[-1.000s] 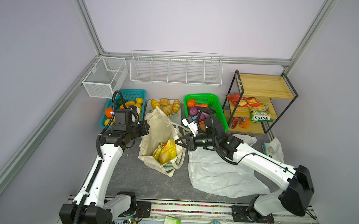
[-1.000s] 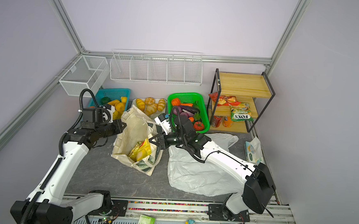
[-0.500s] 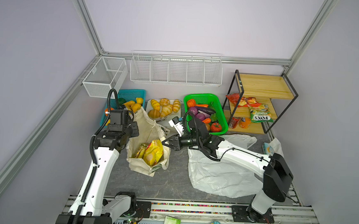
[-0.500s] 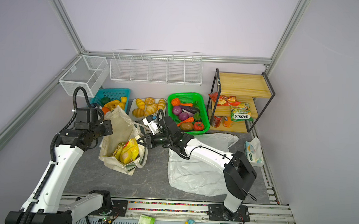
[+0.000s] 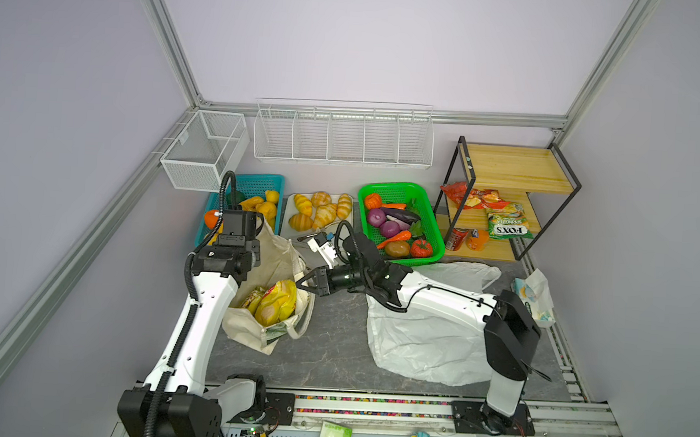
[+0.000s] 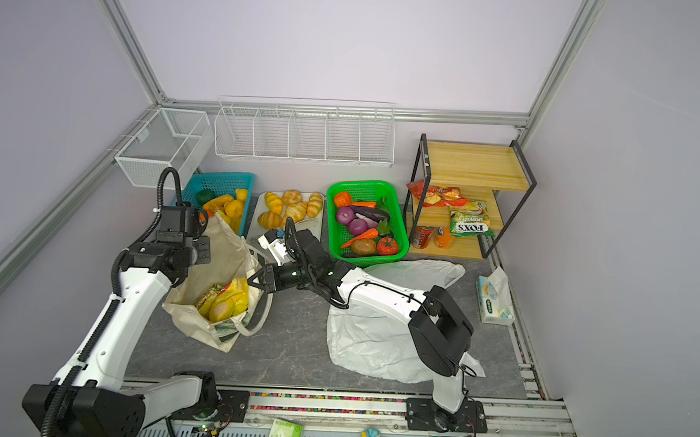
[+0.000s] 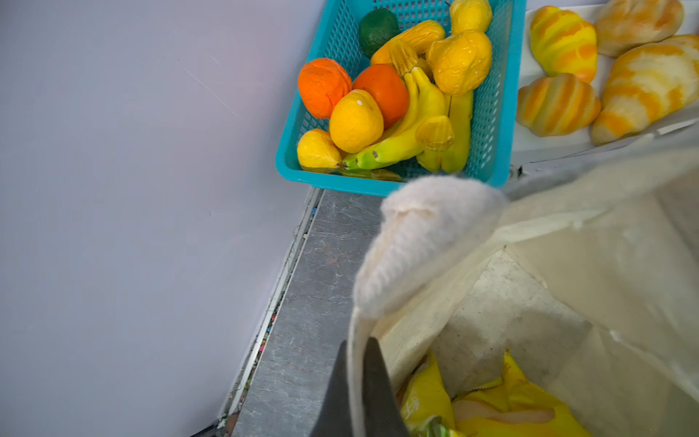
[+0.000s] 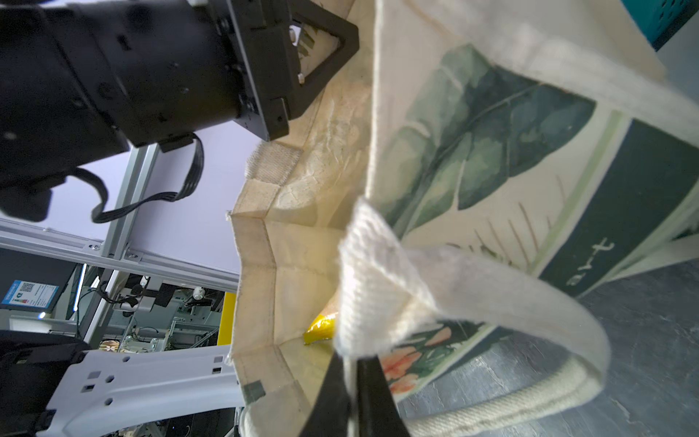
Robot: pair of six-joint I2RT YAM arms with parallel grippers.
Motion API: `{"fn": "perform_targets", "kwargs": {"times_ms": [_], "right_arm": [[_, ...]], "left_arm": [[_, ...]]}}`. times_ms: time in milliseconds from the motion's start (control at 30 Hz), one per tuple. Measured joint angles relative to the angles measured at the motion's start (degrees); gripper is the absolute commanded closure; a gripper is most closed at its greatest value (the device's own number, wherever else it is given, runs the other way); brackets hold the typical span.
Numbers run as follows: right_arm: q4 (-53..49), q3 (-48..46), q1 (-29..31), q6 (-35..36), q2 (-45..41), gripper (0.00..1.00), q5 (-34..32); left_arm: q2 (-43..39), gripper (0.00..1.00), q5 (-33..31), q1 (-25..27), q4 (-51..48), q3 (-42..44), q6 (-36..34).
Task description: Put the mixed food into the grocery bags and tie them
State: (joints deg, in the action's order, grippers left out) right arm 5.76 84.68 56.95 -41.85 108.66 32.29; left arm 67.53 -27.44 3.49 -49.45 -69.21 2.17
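I need to move my left gripper gently a little toward the nearby side of the tote next, then open it to let go of the tote's rim, because the yellow snack packets are inside the open tote.
The cream canvas tote stands open at the left of the table, with two yellow snack packets inside. My left gripper is shut on the tote's left rim below a handle loop. My right gripper reaches across and is shut on the opposite rim, by the green print. The white plastic bag lies flat under the right arm. Tomato, potato, carrot and purple onion sit in the green basket.
A teal basket of fruit and a tray of croissants stand behind the tote. A wooden shelf with packets and cans is at the back right, with a tissue packet in front of it. Wire baskets hang on the back wall.
Both arms have carried the tote leftward, each keeping its grip on the rim. The right arm now stretches further across the table.
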Motion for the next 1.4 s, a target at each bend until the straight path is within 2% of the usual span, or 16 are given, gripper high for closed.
{"fn": "perform_targets", "kwargs": {"times_ms": [100, 167, 367, 467, 733, 900, 967, 1067, 1167, 1233, 1267, 1400], "right_arm": [[-0.9, 0.5, 0.0, -0.3, 1.5, 0.86, 0.5], [-1.9, 0.6, 0.1, -0.3, 1.7, 0.83, 0.8], [-4.7, 1.5, 0.1, 1.7, 1.6, 0.70, 1.2], [-7.6, 1.5, -0.3, 4.0, 0.9, 0.61, 0.7], [-15.1, -0.5, -4.5, 12.0, -9.2, 0.44, -1.8], [-20.1, -3.3, -8.4, 18.1, -17.2, 0.38, -6.9], [-22.3, -4.6, -10.2, 20.3, -19.3, 0.35, -9.8], [-25.9, -6.8, -13.2, 23.1, -21.5, 0.30, -14.6], [-28.9, -10.1, -16.9, 25.2, -23.4, 0.23, -18.9], [-31.0, -12.3, -19.7, 26.2, -24.5, 0.19, -21.6], [-31.7, -13.4, -21.0, 26.5, -25.1, 0.18, -22.8], [-34.5, -18.9, -27.4, 26.9, -28.6, 0.15, -27.1]], "left_arm": [[0.4, 1.00, -1.4, -0.8, 0.0, 0.1, -0.9], [1.0, 0.96, -2.0, -1.0, 0.0, 0.1, -1.3], [1.9, 0.76, -2.5, -1.3, 0.4, 0.1, -2.1], [1.9, 0.66, -2.8, -1.5, 1.0, 0.1, -2.1], [1.3, 0.40, -5.4, -2.0, 1.6, 0.1, -2.0], [-4.0, 0.34, -6.3, -2.0, 3.2, 0.1, -1.8], [-7.4, 0.34, -5.0, -2.0, 4.3, 0.1, -1.6], [-12.4, 0.34, 0.7, -2.0, 5.9, 0.0, -0.4], [-15.7, 0.34, 10.6, -1.8, 7.7, -0.3, 2.3], [-16.8, 0.34, 16.9, 0.2, 9.4, -0.3, 4.7], [-17.0, 0.34, 19.2, 1.9, 10.2, -0.4, 5.6], [-15.3, 0.35, 24.0, 17.4, 13.9, -0.3, 8.9]]}}
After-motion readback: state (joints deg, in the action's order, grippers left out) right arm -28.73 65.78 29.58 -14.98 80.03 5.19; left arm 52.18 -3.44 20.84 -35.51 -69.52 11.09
